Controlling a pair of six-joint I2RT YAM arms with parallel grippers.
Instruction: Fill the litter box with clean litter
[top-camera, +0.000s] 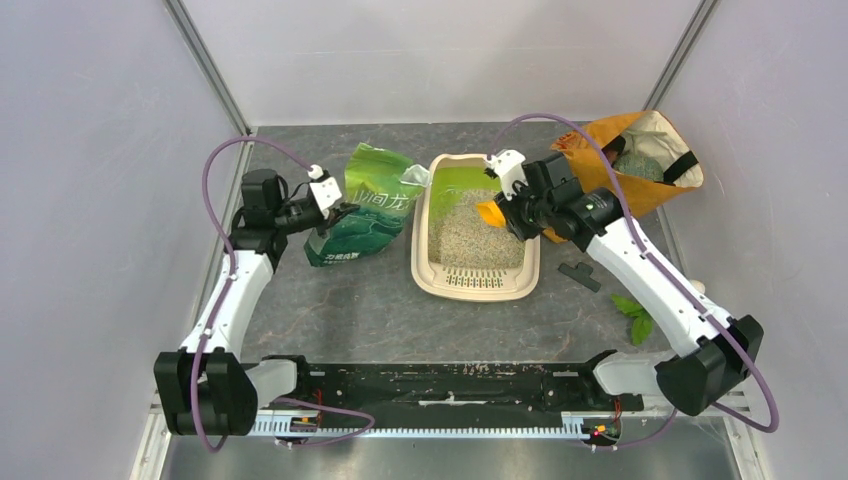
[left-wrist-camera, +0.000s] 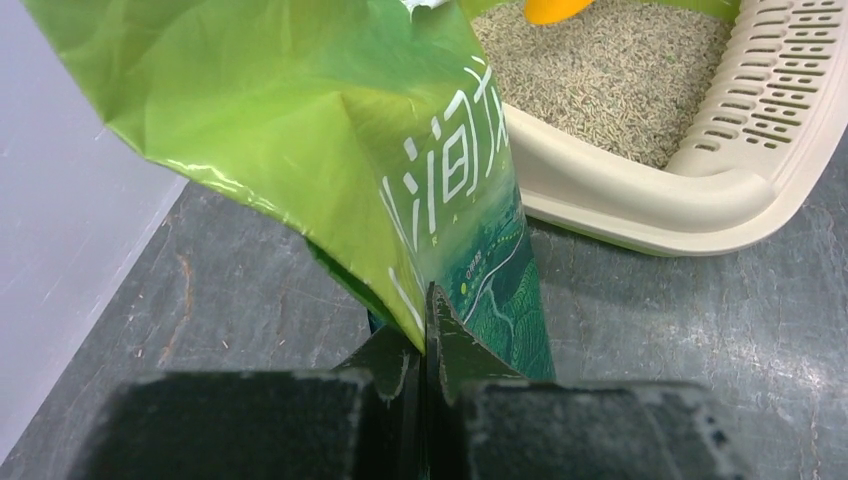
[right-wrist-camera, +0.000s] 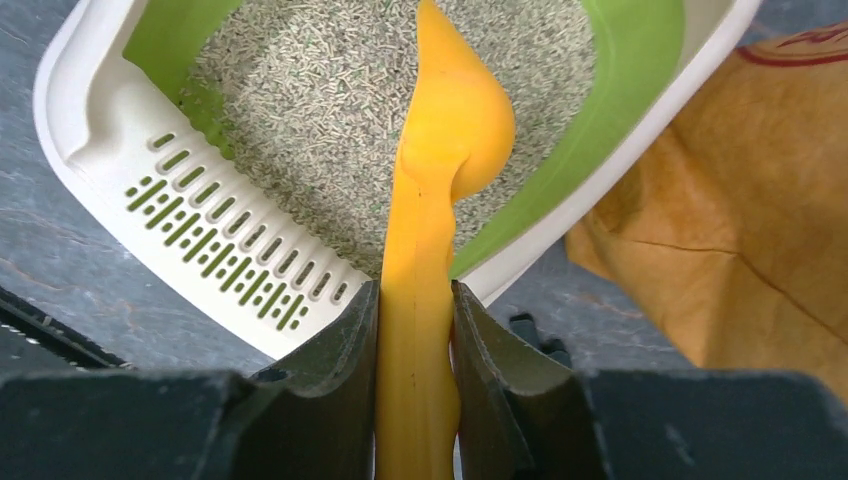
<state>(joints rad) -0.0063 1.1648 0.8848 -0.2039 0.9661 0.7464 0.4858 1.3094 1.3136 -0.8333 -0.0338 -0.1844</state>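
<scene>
The litter box already has litter inside, so my right gripper will next carry the scoop toward the green bag, then down to empty table (top-camera: 396, 264) (right-wrist-camera: 32, 28) beside the litter box's rim.
The litter box (top-camera: 421, 250), beige-rimmed with a lime-green inside, sits mid-table with its slotted grate (top-camera: 476, 281) toward me. Pale sandy clean litter (top-camera: 478, 232) covers its floor. My right gripper (top-camera: 507, 212) hovers over the box's right side, shut on the handle of an orange scoop (right-wrist-camera: 447, 140). The scoop's bowl hangs above the litter (right-wrist-camera: 310, 90). My left gripper (left-wrist-camera: 428, 312) is shut on the edge of a green printed bag (left-wrist-camera: 320, 130). That bag (top-camera: 366, 203) stands left of the box, its torn top leaning toward the box rim (left-wrist-camera: 640, 195).
An open orange fabric bag (top-camera: 640, 160) lies behind and right of the box, close to my right arm. A small dark clip (top-camera: 580, 274) and a green leafy piece (top-camera: 633, 314) rest on the table to the right. Enclosure walls stand on three sides.
</scene>
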